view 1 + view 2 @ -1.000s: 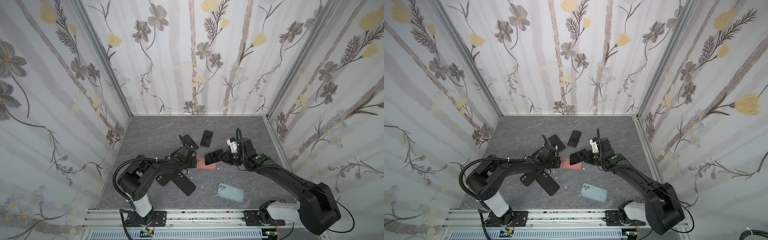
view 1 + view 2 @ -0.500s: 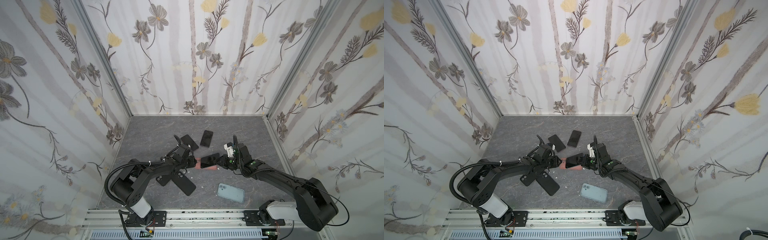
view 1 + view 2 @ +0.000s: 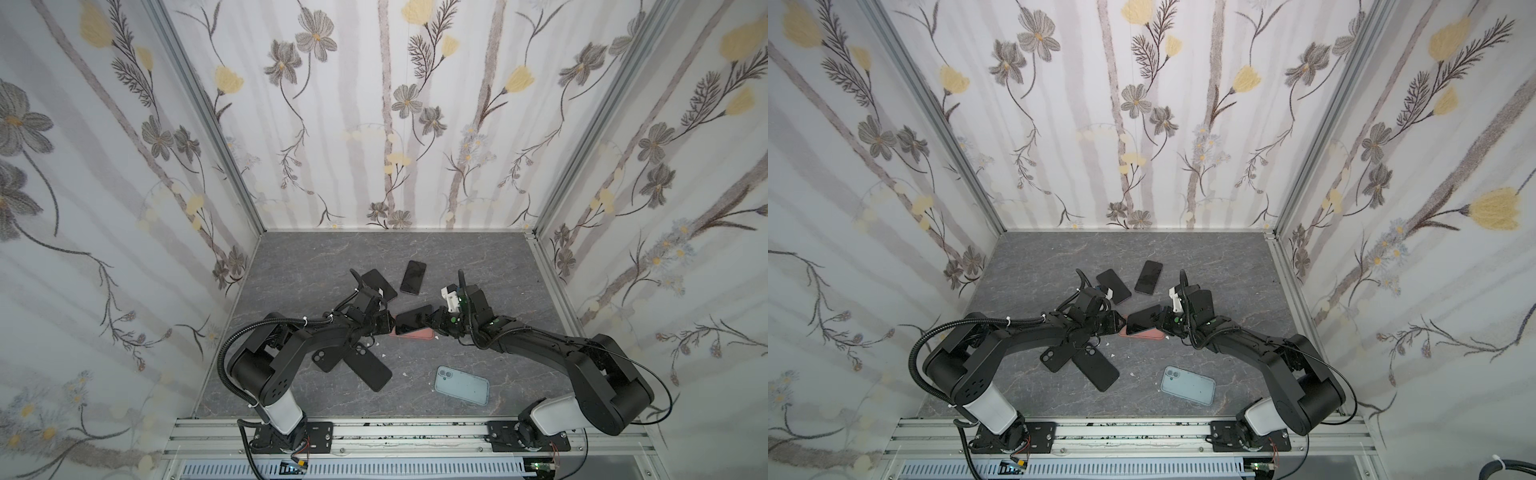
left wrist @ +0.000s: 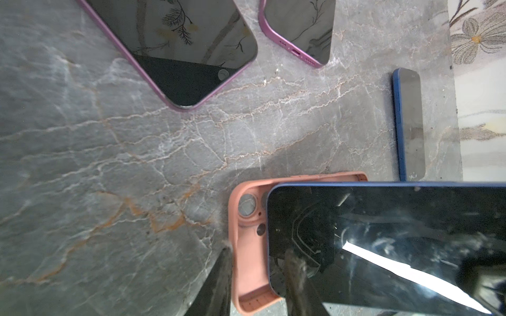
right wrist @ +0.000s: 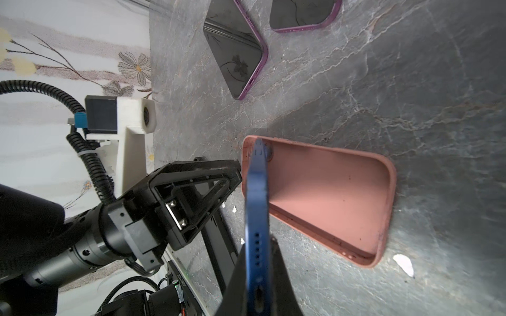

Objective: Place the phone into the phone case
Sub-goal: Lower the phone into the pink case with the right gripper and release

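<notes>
The right gripper next lowers the phone's raised short end toward the case's empty end [image 3: 429, 333] [image 5: 359, 208] below it and releases, since the other end already sits inside.
The pink phone case [image 3: 417, 334] [image 3: 1146, 335] lies open side up mid-table. My right gripper [image 5: 258, 243] [image 3: 434, 322] is shut on the short end of the blue phone [image 5: 256, 197] [image 3: 411, 319]. The phone is tilted, its far end down in the case's camera end [image 4: 247, 208]. My left gripper [image 4: 259, 251] [image 3: 384, 326] is at that same end with its jaws apart. One finger [image 4: 223, 273] is outside the case wall. The other finger [image 4: 297, 273] is over the phone's screen [image 4: 383, 246].
Two purple-edged phones [image 3: 379, 285] [image 3: 413, 277] lie just behind. Two black cases [image 3: 326, 358] [image 3: 370, 369] lie crossed under my left arm, and a light blue case [image 3: 461, 385] sits near the front. Another blue-edged phone [image 4: 409, 123] lies by the wall. White crumbs [image 5: 404, 264] dot the floor.
My right gripper has carried the phone leftward and down, so its far end now sits in the pink case. The left gripper's jaws have opened wider at the case's end.
</notes>
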Motion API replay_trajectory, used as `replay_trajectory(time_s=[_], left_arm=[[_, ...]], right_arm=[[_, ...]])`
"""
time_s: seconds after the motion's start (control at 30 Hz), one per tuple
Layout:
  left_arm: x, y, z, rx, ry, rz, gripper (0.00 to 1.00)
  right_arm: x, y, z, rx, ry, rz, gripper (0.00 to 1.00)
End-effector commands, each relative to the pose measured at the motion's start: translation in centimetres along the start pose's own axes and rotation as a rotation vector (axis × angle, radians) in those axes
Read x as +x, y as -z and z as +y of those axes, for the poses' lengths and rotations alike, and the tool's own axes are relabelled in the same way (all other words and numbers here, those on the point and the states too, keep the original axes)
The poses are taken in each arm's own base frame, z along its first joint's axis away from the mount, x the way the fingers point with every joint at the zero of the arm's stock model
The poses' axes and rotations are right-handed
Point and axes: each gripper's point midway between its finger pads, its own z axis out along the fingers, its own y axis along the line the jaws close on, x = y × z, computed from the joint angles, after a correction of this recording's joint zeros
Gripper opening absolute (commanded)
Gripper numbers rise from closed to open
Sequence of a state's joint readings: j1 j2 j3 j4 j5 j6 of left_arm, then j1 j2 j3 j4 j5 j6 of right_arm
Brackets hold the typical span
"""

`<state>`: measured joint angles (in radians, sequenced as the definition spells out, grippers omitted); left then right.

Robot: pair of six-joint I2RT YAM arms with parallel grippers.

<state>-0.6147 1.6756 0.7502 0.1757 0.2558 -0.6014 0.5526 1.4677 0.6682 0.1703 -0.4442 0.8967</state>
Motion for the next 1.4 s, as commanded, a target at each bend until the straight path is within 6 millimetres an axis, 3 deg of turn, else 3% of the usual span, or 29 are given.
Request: replay_trajectory(time_s=[0.0, 0.27, 0.43, 0.6, 1.0, 1.2, 1.37], left_arm=[[0.2, 0.1, -1.0, 0.055, 0.009, -0.002, 0.31], [1.5, 0.5, -2.3, 0.136, 0.044, 0.039, 0.32], [-0.1, 1.5, -2.2, 0.107, 0.015, -0.024, 0.32], [-1.8, 2.0, -0.5, 0.043, 0.026, -0.088, 0.33], [1.6, -1.0, -0.4, 0.108, 0.067, 0.067, 0.34], [1.8, -1.5, 0.2, 0.064, 0.021, 0.085, 0.34], [1.8, -1.8, 0.7, 0.030, -0.005, 0.077, 0.34]], right_arm=[[-0.5, -0.2, 1.1, -0.044, 0.016, -0.014, 0.00], [-0.3, -0.2, 1.1, -0.036, 0.024, 0.006, 0.00], [-0.4, -0.1, 1.1, -0.025, 0.035, 0.010, 0.00], [0.1, -0.2, 1.3, -0.036, 0.047, 0.024, 0.00], [1.0, -1.5, -1.0, -0.015, 0.018, 0.051, 0.00], [1.8, -2.1, -1.4, -0.033, 0.014, 0.111, 0.00], [1.7, -1.7, -3.0, 0.000, -0.004, 0.110, 0.02]])
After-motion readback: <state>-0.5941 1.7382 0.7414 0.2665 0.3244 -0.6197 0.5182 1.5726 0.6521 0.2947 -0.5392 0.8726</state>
